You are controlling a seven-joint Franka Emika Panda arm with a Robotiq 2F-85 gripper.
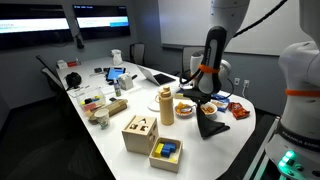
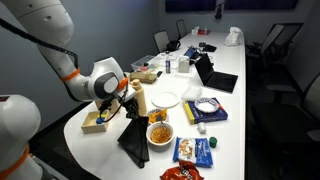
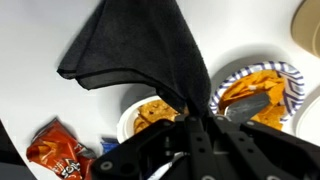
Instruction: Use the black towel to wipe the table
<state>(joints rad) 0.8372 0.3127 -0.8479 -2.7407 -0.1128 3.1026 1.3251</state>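
Note:
My gripper lowers to the black towel's draped end [image 2: 134, 145] [image 3: 108, 58] below it, beside the bowl of chips, and releases next, since the towel's upper part still hangs.
The black towel [image 1: 212, 124] hangs from my gripper [image 1: 207, 104], its lower end draped on the white table [image 1: 120, 160]. In an exterior view the towel [image 2: 134, 140] hangs below the gripper [image 2: 129, 108] near the table's near end. In the wrist view the towel [image 3: 140, 50] spreads out from my shut fingers [image 3: 190, 112] and covers much of the picture.
A bowl of chips [image 2: 158, 131], a snack plate [image 3: 262, 92], a red snack packet [image 3: 60, 150], a blue packet [image 2: 195, 151], a white plate [image 2: 166, 98], wooden boxes [image 1: 139, 133], a tan bottle [image 1: 166, 106] and laptops [image 2: 217, 78] crowd the table.

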